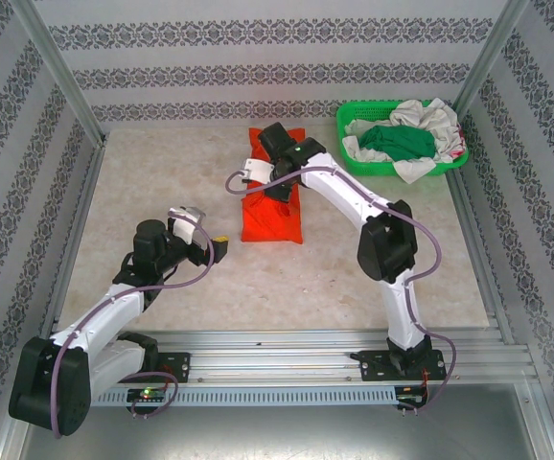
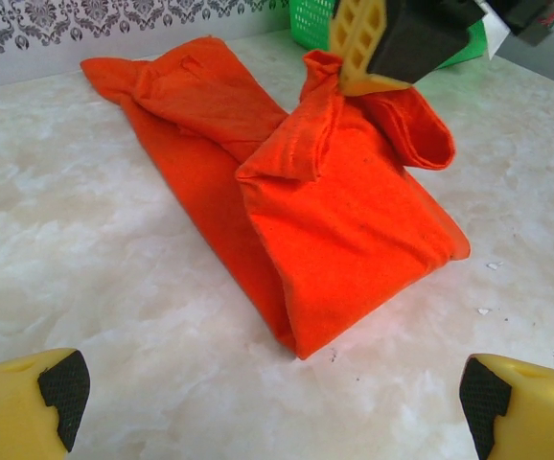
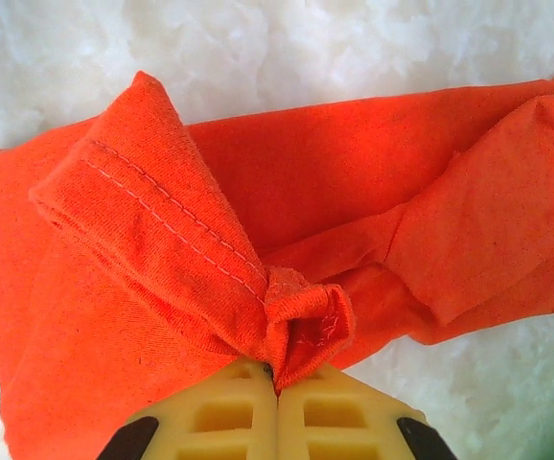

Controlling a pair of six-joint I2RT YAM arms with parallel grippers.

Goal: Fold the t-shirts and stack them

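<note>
The t-shirt's bunched hem corner hangs lifted, and the folded t-shirt's middle (image 3: 363, 216) lies below and outward of it. My right gripper needs to move down and outward and let go of the hem corner there.
The orange-red t-shirt (image 1: 269, 206) lies folded into a long strip on the table, far of centre. My right gripper (image 1: 279, 171) is shut on a bunched hem corner of the orange-red t-shirt (image 3: 301, 331) and holds that corner lifted above the rest of the cloth (image 2: 330, 201). The right gripper (image 2: 358, 77) hangs over the strip's middle. My left gripper (image 1: 218, 247) stands open over bare table left of the shirt, its yellow fingertips (image 2: 28, 407) wide apart with nothing between them. A dark green t-shirt (image 1: 397, 142) and a white one (image 1: 430, 120) lie in the basket.
The green lattice basket (image 1: 352, 117) stands at the back right corner. Patterned walls and metal posts (image 1: 61, 86) close in the table (image 1: 354, 278) on three sides. Bare marble-look surface spreads around the shirt.
</note>
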